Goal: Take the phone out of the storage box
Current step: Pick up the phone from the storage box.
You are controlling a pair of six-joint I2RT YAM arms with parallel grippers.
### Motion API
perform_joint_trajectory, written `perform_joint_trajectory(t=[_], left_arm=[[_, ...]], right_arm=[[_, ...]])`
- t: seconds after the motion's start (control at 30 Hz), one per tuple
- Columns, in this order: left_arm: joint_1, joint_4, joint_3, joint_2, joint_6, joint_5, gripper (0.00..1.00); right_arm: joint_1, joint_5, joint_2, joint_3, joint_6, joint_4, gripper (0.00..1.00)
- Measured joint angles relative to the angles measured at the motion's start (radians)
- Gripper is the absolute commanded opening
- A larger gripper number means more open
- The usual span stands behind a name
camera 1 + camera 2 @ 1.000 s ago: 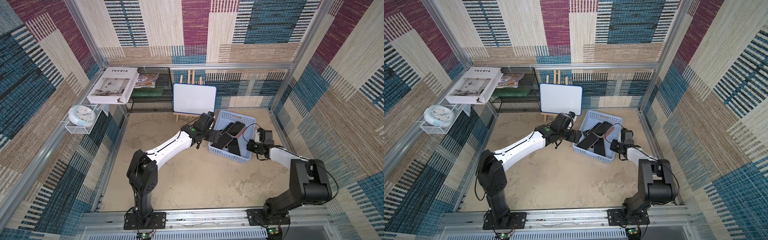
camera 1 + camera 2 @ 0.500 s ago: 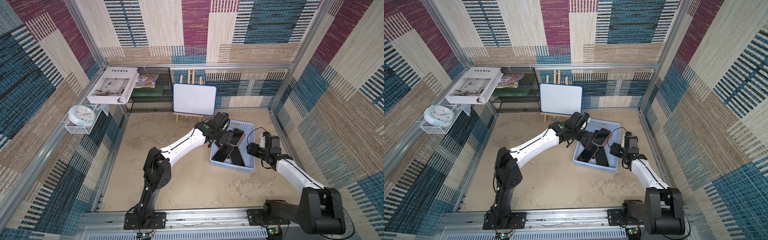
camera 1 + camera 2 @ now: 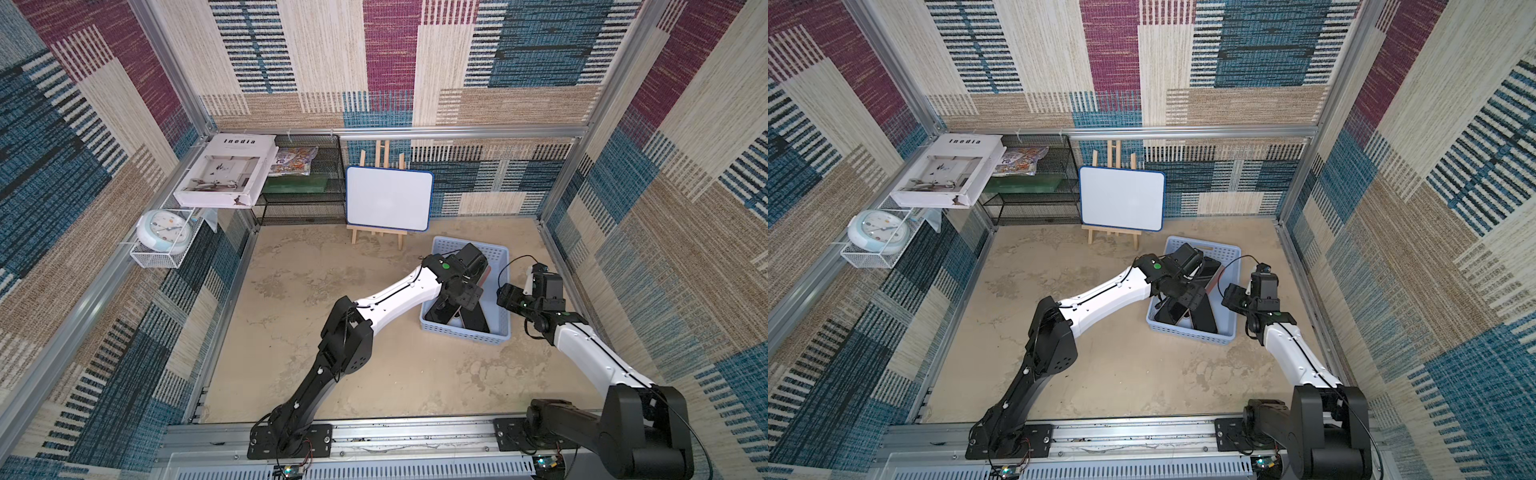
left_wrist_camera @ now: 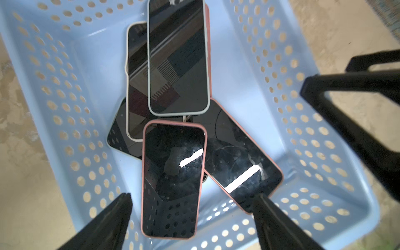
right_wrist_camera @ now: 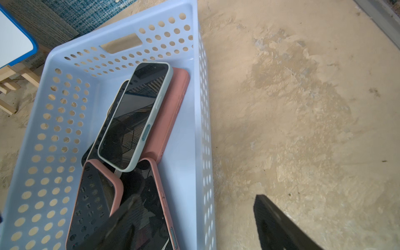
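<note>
My open left gripper is above the phone, so next it should lower until its fingers straddle the long edges of the nearest pink-cased phone [image 3: 441,310] [image 4: 174,180], then close.
The storage box [image 3: 465,330] is a pale blue perforated basket at the back right of the floor, seen in both top views [image 3: 1187,332]. Several phones lie piled inside: a pink-cased phone [image 4: 172,179] nearest, a pale-cased phone [image 4: 178,58] on top further back, and another pink-cased one [image 4: 240,164] slanting beside. My left gripper [image 4: 193,195] hangs open over the box, its fingers either side of the nearest pink phone's end and holding nothing. My right gripper [image 5: 197,198] is open astride the box's side wall [image 5: 201,129], one finger over the phones, the other over bare floor.
A whiteboard on a wooden easel [image 3: 388,203] stands just behind the box. A black mesh rack [image 3: 303,195] with a book [image 3: 226,170] fills the back left corner. A clock in a white wire basket [image 3: 164,226] hangs on the left wall. The metal frame rail [image 3: 557,257] runs close right of the box.
My right gripper has gone from shut to open at the box's side. The box has turned and shifted forward. My left gripper has come from the box's left side to over the phones.
</note>
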State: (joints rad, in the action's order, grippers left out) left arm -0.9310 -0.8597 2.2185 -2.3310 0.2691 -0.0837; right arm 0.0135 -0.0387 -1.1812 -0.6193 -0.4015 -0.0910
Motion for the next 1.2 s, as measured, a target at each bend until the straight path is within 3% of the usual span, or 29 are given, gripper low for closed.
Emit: perform_joint_trajectory(t=[0.53, 0.8, 0.93, 1.07, 1.2], left_arm=[[0.002, -0.019, 0.042, -0.15, -0.064, -0.053, 0.98], [0.023, -0.012, 0.048, -0.166, -0.06, -0.032, 0.77], [0.023, -0.008, 0.044, -0.164, -0.06, -0.033, 0.61], [0.023, -0.01, 0.038, -0.155, -0.055, -0.033, 0.61], [0.023, -0.026, 0.025, -0.106, -0.046, -0.036, 0.54]], right_arm=[[0.008, -0.037, 0.037, 0.016, 0.0, 0.013, 0.92], [0.014, -0.041, 0.042, 0.016, 0.0, 0.013, 0.91], [0.017, -0.042, 0.043, 0.016, 0.0, 0.013, 0.91], [0.02, -0.042, 0.045, 0.016, 0.001, 0.013, 0.91], [0.023, -0.045, 0.045, 0.016, 0.001, 0.013, 0.91]])
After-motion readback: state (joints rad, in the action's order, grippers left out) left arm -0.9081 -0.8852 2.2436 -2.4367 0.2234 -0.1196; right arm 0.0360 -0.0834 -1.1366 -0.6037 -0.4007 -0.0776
